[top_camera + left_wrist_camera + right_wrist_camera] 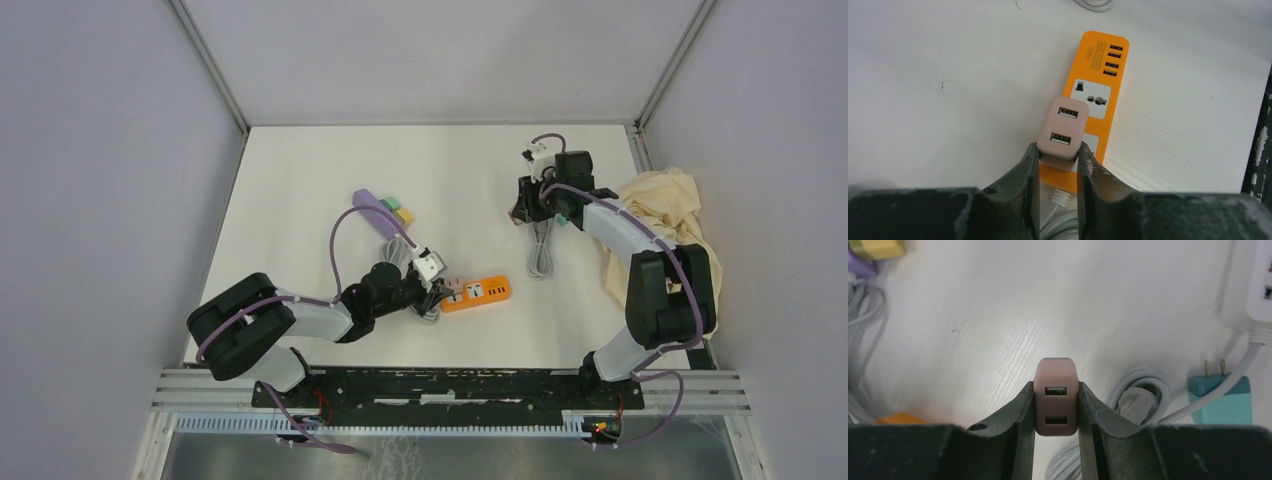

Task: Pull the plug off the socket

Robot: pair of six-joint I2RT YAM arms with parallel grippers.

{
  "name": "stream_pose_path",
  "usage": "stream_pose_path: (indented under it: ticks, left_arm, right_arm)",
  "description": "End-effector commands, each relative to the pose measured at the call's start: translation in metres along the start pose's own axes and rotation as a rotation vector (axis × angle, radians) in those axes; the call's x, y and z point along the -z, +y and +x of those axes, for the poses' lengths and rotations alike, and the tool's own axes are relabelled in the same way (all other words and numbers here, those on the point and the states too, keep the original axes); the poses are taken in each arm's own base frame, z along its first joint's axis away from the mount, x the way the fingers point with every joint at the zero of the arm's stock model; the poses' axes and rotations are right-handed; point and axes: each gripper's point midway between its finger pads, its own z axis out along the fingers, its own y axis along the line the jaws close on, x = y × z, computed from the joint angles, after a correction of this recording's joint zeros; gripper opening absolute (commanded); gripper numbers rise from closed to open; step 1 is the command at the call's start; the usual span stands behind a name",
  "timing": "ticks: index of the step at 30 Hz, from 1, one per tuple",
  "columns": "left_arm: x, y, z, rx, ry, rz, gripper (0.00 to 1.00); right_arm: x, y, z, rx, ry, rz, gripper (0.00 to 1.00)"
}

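Observation:
The second, darker pink plug hangs above bare table (515, 219) (1056, 392) beside the coiled white cable, so my right gripper should lower next and release it onto the clear spot below.
An orange socket strip (1098, 80) lies flat on the white table, also seen in the top view (485, 291). A pale pink plug (1063, 125) with two USB ports stands on the strip's near outlet, and its prongs are hidden. My left gripper (1058, 149) is shut on that plug's sides at the strip's left end (437, 290). At the back right, my right gripper (1055, 387) is shut on a second, darker pink plug (1056, 370), held above the bare table (522, 208).
A coiled white cable (1140, 395), a teal plug (1220, 400) and a white power strip (1260, 285) lie under the right gripper. A purple strip with yellow and green plugs (378, 208) sits mid-table. A yellow cloth (665, 205) is bunched at the right edge.

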Motion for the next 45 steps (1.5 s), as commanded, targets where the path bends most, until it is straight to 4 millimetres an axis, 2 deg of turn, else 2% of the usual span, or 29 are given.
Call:
stream_pose_path:
  ticks: [1, 6, 10, 16, 18, 29, 34, 37, 41, 45]
  left_arm:
    - [-0.002, 0.003, -0.016, 0.073, -0.046, -0.025, 0.03]
    - [-0.003, 0.002, -0.022, 0.103, -0.063, -0.022, 0.03]
    - [-0.003, 0.000, -0.024, 0.129, -0.068, -0.016, 0.03]
    - [-0.001, -0.002, -0.030, 0.150, -0.084, -0.008, 0.03]
    - [-0.002, -0.003, -0.030, 0.156, -0.082, -0.005, 0.06]
    - [-0.007, -0.006, -0.031, 0.183, -0.071, 0.010, 0.19]
    - [-0.006, -0.004, -0.032, 0.192, -0.073, -0.002, 0.31]
    - [-0.005, -0.002, -0.036, 0.198, -0.082, -0.012, 0.43]
    - [-0.002, -0.001, -0.045, 0.203, -0.100, -0.020, 0.56]
    - [0.004, 0.000, -0.055, 0.206, -0.124, -0.028, 0.66]
  right_arm:
    - [-0.007, -0.031, -0.021, -0.191, -0.090, 0.155, 0.02]
    - [-0.024, -0.028, -0.006, -0.281, -0.034, 0.118, 0.05]
    - [-0.028, -0.029, -0.004, -0.289, -0.024, 0.124, 0.08]
    - [-0.028, -0.032, -0.003, -0.296, -0.022, 0.137, 0.25]
    - [-0.029, -0.035, -0.002, -0.294, -0.017, 0.148, 0.31]
    - [-0.024, -0.038, -0.005, -0.289, -0.024, 0.154, 0.49]
    - [-0.017, -0.036, -0.013, -0.260, -0.044, 0.137, 0.51]
    - [-0.007, -0.029, -0.024, -0.215, -0.076, 0.105, 0.52]
    - [0.007, -0.012, -0.037, -0.134, -0.119, 0.029, 0.52]
    - [0.021, 0.010, -0.045, -0.050, -0.152, -0.076, 0.50]
